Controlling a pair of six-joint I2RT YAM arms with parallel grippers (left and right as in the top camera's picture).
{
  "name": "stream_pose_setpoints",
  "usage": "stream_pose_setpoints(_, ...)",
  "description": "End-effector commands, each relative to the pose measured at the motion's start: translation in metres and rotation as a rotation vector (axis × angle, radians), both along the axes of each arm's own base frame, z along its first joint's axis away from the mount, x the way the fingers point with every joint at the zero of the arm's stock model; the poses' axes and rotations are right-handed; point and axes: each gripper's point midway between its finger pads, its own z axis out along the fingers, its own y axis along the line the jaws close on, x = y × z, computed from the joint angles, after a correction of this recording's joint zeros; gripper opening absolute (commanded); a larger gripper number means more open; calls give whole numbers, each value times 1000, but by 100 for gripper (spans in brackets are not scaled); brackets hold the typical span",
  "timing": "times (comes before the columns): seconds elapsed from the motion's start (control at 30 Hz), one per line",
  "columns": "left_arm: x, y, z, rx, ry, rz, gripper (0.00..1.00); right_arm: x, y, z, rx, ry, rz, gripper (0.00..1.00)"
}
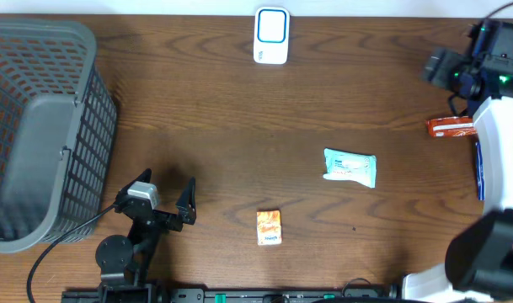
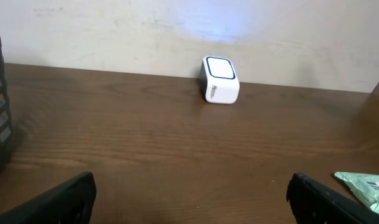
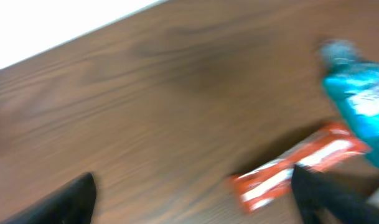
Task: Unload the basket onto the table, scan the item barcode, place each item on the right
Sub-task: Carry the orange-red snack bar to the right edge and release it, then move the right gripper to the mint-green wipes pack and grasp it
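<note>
My right gripper is going to move back and to the left in the overhead view next, down onto the teal wipes pack's basket-side end (image 1: pixel 333 165), because there is bare wood around that end.
The white barcode scanner (image 1: pixel 271 35) with a blue-ringed face stands at the table's far edge and also shows as the scanner (image 2: pixel 220 79) in the left wrist view. A red-orange packet (image 1: pixel 450 128) lies at the far right. In the blurred right wrist view that packet (image 3: pixel 295 167) lies on the wood just beside my right finger (image 3: pixel 323 194). My right gripper (image 3: pixel 195 199) is open and holds nothing; overhead, the right gripper (image 1: pixel 446 69) hangs above and behind the packet. My left gripper (image 1: pixel 165 200) stands open and empty at the near left, seen as the left gripper (image 2: pixel 189 199) in its own view.
A teal wipes pack (image 1: pixel 350 167) lies mid-right and a small orange packet (image 1: pixel 269 227) near the front centre. A grey mesh basket (image 1: pixel 37 126) fills the left side. A blue item (image 1: pixel 478 168) lies partly under the right arm, seen blurred as the blue item (image 3: pixel 363 109).
</note>
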Motion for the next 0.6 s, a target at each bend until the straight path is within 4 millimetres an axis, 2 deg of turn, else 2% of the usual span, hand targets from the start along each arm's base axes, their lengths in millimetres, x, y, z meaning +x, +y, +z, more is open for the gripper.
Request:
stream_pose_setpoints(0.0, -1, -2, -16, -5, 41, -15, 98, -14, 83, -4, 240, 54, 259, 99)
stream_pose_setpoints(0.1, -1, -2, -16, -5, 41, -15, 98, -46, 132, -22, 344, 190, 405, 99)
stream_pose_setpoints(0.17, -1, -2, -16, -5, 41, -15, 98, -67, 158, -39, 331, 278, 495, 99)
stream_pose_setpoints(0.23, -1, -2, -16, -5, 41, -15, 98, -85, 173, -60, 273, 363, 513, 98)
stream_pose_setpoints(0.27, -1, -2, -16, -5, 42, -15, 98, -92, 175, -70, 231, 404, 490, 98)
stream_pose_setpoints(0.33, -1, -2, -16, -5, 41, -15, 98, -105, 168, -90, 139, 488, 332, 99)
stream_pose_setpoints(0.43, -1, -2, -16, -5, 42, -15, 98, -138, 145, -111, 15, 596, -39, 99)
stream_pose_setpoints(0.5, -1, -2, -16, -5, 41, -15, 98, -162, 149, -121, 13, 649, -170, 99)
stream_pose_setpoints(0.57, -1, -2, -16, -5, 42, -15, 98, -175, 160, -130, 42, 683, -205, 99)
